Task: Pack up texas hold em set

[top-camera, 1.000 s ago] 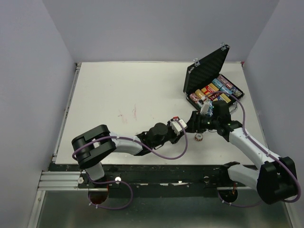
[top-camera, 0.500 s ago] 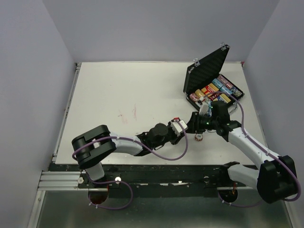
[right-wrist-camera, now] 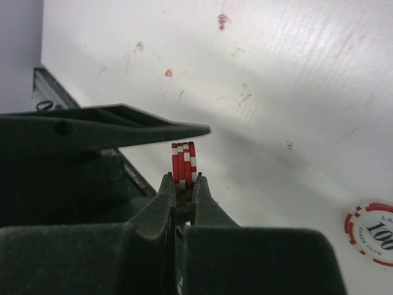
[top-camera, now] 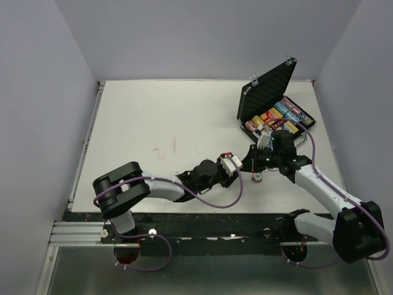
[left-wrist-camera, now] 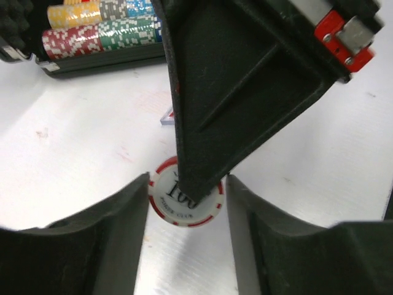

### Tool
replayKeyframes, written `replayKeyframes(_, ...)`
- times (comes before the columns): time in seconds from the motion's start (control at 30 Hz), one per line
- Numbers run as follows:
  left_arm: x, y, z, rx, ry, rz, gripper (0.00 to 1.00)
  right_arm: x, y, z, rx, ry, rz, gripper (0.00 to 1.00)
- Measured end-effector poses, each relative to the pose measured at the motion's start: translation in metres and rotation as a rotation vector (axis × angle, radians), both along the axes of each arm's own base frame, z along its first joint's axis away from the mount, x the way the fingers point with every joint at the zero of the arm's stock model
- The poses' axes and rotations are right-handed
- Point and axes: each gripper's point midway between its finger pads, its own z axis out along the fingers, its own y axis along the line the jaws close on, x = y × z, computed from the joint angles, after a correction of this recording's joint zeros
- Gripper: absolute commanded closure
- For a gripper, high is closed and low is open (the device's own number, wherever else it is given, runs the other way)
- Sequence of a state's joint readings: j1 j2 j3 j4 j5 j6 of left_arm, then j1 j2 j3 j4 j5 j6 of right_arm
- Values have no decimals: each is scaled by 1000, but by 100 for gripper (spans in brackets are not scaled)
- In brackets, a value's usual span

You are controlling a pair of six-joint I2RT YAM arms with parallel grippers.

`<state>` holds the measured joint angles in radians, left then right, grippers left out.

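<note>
The right gripper moves outward next, lowers its stack into the tray at the light-blue row's near end (top-camera: 299,121) and releases, since the case lies outward of the gripper.
The black ribbed case (top-camera: 268,91) stands open at the back right, with rows of coloured chips (top-camera: 279,115) in its tray; the rows (left-wrist-camera: 98,31) also show in the left wrist view. My right gripper (right-wrist-camera: 183,178) is shut on a small stack of red-and-white chips (right-wrist-camera: 184,157), held on edge by their faces. That stack (left-wrist-camera: 169,203) hangs between the spread fingers of my left gripper (left-wrist-camera: 187,184), which is open. The two grippers meet in front of the case, left gripper (top-camera: 243,166) and right gripper (top-camera: 252,161). One more red-and-white chip (top-camera: 257,178) lies flat on the table just below them.
The loose chip (right-wrist-camera: 371,233) lies to the right of the right fingers. My left finger (right-wrist-camera: 123,126) reaches across just above the held stack. Faint red marks (top-camera: 166,149) stain the white table left of centre. The case sits close to the right wall.
The right gripper has closed on the chip stack. The left gripper has opened around it. Both arms have stayed nearly in place.
</note>
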<state>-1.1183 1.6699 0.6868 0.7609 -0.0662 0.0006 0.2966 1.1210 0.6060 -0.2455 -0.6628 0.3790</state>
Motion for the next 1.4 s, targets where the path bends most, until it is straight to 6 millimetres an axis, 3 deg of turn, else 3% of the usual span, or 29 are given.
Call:
replayKeyframes(0.13,1,2,1,-2,-7,13,1,9,-7,-5,-51,9,-80,99)
replayKeyframes(0.3,-4,17,14,-26,-14,34,1,30,-25,-6,-143,-6,-221,99)
replayKeyframes(0.53,-17,49,53,-99,-7,63,1,81,-55,19,-265,-112,-428,99)
replayKeyframes(0.63,-16,64,60,-104,21,95,1,104,-86,22,-334,-130,-552,99)
replayKeyframes(0.73,0,86,60,-115,58,174,1,122,-127,27,-380,-134,-695,99)
replayKeyframes(0.9,18,124,44,-110,94,293,1,149,-198,45,-466,-160,-928,99)
replayKeyframes(1.1,17,134,45,-113,105,330,1,175,-244,51,-521,-165,-1061,99)
replayKeyframes(1.4,19,148,55,-146,89,388,1,200,-294,22,-599,-77,-1161,99)
